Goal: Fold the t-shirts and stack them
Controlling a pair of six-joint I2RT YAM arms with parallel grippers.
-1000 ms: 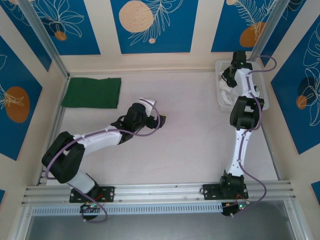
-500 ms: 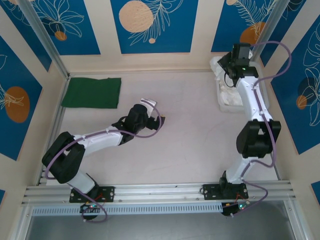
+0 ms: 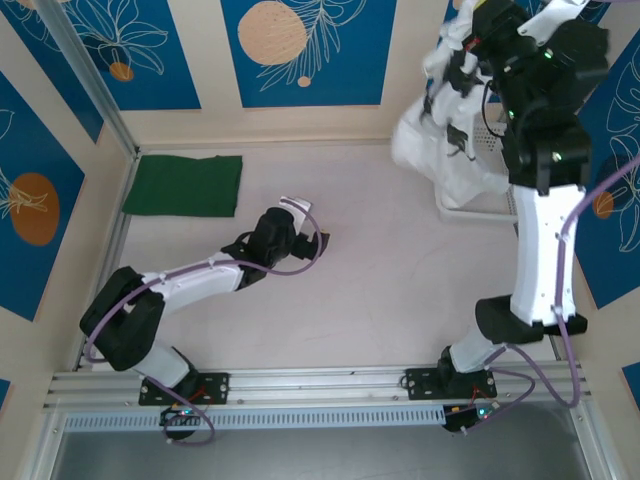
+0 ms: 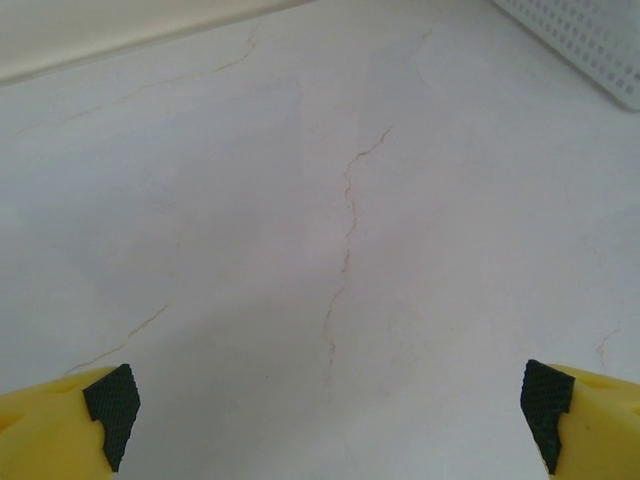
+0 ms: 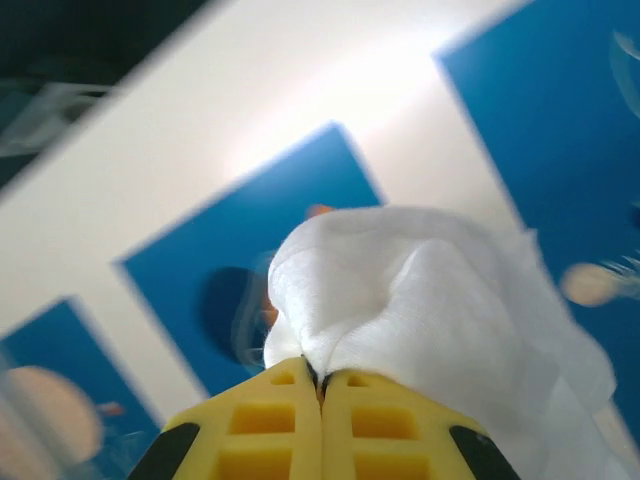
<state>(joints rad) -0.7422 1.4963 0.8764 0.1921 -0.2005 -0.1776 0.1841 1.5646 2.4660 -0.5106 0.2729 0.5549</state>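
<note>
The robot's right gripper will next swing off the basket toward the dark green t-shirt [image 3: 182,185] and go down to let go of the bunch of the white t-shirt over the bare tabletop, because that lies clear.
The dark green t-shirt [image 3: 182,185] lies folded flat at the table's back left. My right gripper [image 3: 462,45] is raised high at the back right, shut on a bunch of the white t-shirt [image 3: 440,160], which hangs down from it over the basket's left side. In the right wrist view the yellow jaws [image 5: 322,375] pinch the white t-shirt [image 5: 440,300] tight. My left gripper [image 3: 318,240] hovers low over the table's middle. It is open, its fingertips [image 4: 110,410] wide apart over bare tabletop, nothing between them [image 4: 328,412].
A white mesh basket [image 3: 478,212] stands at the back right against the wall, partly covered by the hanging cloth; its corner [image 4: 590,40] shows in the left wrist view. Blue patterned walls enclose the table on three sides.
The right arm has risen from the basket, pulling the white t-shirt up and out with its gripper shut on it. The left arm has barely moved.
</note>
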